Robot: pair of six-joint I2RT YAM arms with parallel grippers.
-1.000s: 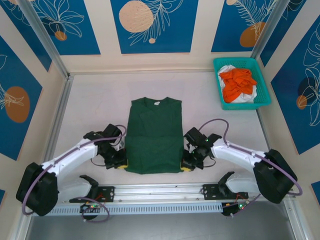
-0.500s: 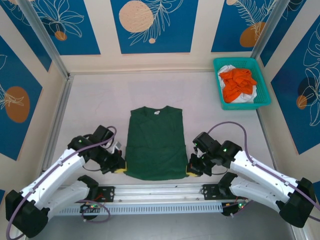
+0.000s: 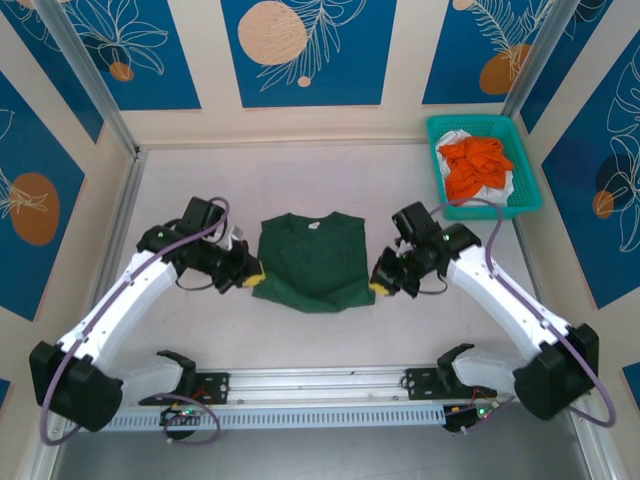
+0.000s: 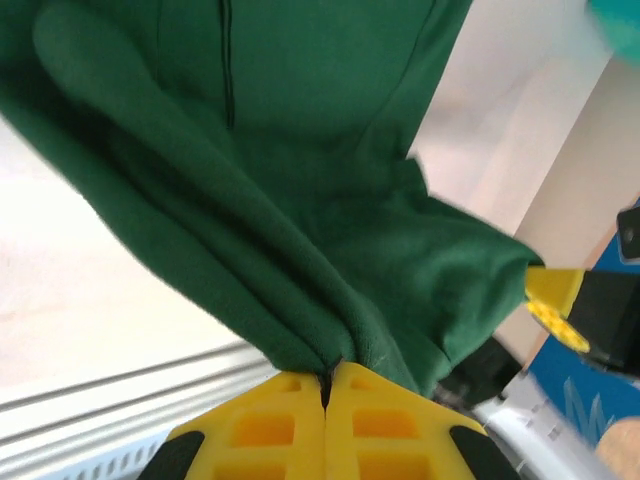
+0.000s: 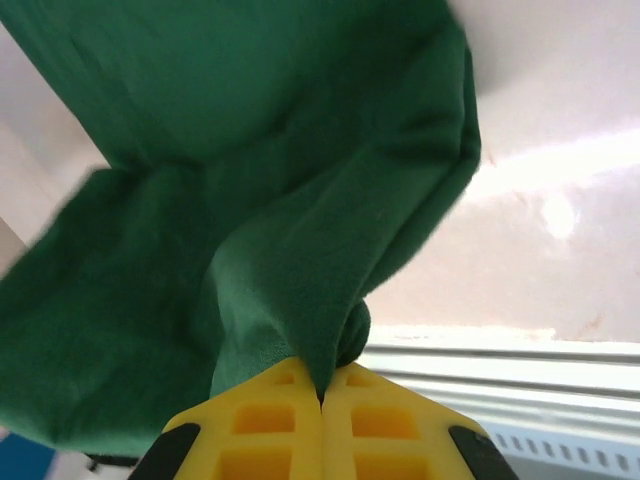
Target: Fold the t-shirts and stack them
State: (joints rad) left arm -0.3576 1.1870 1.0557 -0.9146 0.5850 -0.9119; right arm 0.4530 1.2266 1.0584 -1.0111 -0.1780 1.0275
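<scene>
I need to carry the corner of the hem outward next with my left gripper and then lower it there, because the hem still hangs short of the shirt's flat neck end (image 3: 276,222).
The dark green t-shirt (image 3: 312,262) lies in the middle of the table with its neck end flat and its near hem lifted and carried toward the neck. My left gripper (image 3: 254,277) is shut on the hem's left corner, where the cloth (image 4: 300,250) bunches into the yellow jaws. My right gripper (image 3: 379,284) is shut on the right corner, with green folds (image 5: 290,260) hanging from its jaws. The orange t-shirt (image 3: 476,166) and a white one (image 3: 460,140) sit in the teal basket (image 3: 530,190) at the back right.
A metal rail (image 3: 320,385) runs along the near edge between the arm bases. Aluminium posts (image 3: 85,80) and patterned walls close in the table on three sides. Bare tabletop (image 3: 190,190) surrounds the shirt.
Both grippers have lifted the green shirt's near hem and carried it away from the rail toward the neck. The shirt now looks about two thirds as long.
</scene>
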